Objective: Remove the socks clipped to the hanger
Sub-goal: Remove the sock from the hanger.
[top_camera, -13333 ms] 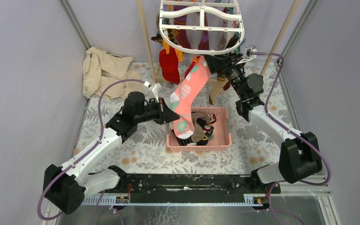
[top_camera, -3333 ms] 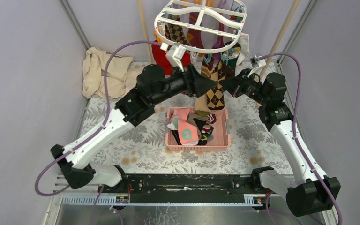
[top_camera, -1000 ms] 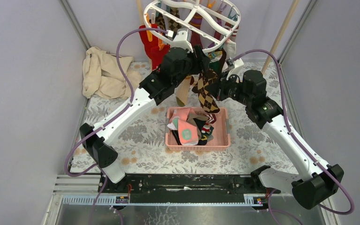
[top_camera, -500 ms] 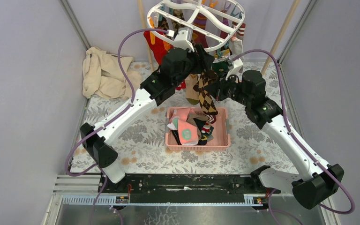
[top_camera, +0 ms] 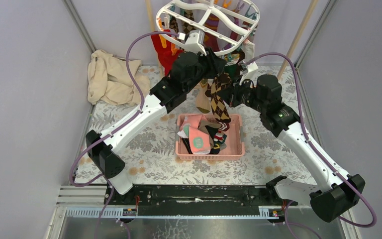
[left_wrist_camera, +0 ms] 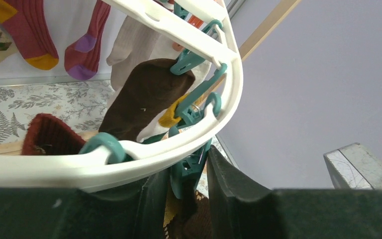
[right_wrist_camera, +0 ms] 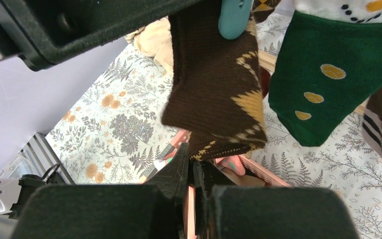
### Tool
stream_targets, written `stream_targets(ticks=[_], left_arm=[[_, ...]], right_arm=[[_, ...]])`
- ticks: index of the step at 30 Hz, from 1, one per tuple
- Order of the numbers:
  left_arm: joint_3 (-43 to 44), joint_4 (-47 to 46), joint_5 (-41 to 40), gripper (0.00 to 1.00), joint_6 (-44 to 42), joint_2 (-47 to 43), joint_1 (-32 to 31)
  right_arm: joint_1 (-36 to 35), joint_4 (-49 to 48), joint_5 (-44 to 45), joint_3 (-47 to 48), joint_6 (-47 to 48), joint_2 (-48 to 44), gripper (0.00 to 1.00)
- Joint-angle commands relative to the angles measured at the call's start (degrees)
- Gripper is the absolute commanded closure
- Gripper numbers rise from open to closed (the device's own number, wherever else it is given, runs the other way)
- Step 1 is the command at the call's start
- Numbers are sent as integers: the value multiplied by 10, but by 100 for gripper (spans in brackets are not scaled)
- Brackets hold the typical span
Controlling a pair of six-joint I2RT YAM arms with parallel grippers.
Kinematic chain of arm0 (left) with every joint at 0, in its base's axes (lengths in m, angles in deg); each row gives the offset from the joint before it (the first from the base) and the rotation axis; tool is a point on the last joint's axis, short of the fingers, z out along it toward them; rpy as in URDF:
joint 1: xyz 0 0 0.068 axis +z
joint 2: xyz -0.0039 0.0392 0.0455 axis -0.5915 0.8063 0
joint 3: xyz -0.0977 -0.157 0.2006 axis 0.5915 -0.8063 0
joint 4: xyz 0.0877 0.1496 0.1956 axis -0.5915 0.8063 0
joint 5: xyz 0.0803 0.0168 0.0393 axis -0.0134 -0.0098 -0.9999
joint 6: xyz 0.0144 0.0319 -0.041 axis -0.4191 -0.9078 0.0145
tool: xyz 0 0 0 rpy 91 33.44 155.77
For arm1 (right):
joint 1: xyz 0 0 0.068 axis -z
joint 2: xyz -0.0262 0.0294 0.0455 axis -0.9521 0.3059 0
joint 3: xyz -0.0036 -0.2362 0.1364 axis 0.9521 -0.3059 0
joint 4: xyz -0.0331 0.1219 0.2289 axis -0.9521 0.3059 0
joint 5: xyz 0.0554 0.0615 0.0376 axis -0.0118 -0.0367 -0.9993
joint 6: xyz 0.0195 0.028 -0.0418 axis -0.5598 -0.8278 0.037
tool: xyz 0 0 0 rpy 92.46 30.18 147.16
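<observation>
I should next move my right gripper down and back over the pink basket, which sits below and behind it, and let go of the argyle sock.
The white hanger hangs at the back with several socks clipped round its rim. My left gripper reaches up to the near rim. Its jaws press on a teal clip from both sides. That clip holds the top of a brown argyle sock. My right gripper is shut on that sock's right edge, about midway down. A green dotted sock and a plain brown sock hang beside it.
A pink slotted basket with several loose socks sits on the floral cloth below the hanging sock. A beige cloth lies at the back left. Wooden poles rise beside the hanger. Grey walls stand close on both sides.
My left jaws have narrowed onto the teal clip. The hanger has swung slightly right. The right gripper has moved and closed on the argyle sock.
</observation>
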Motion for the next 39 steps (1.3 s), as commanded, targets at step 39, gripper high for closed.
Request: stream_targets(ticks=[39], left_arm=[[-65,-41,-18,82,-21,-56,11]], right_arm=[[-10,14,-65,-138,1,-54,100]])
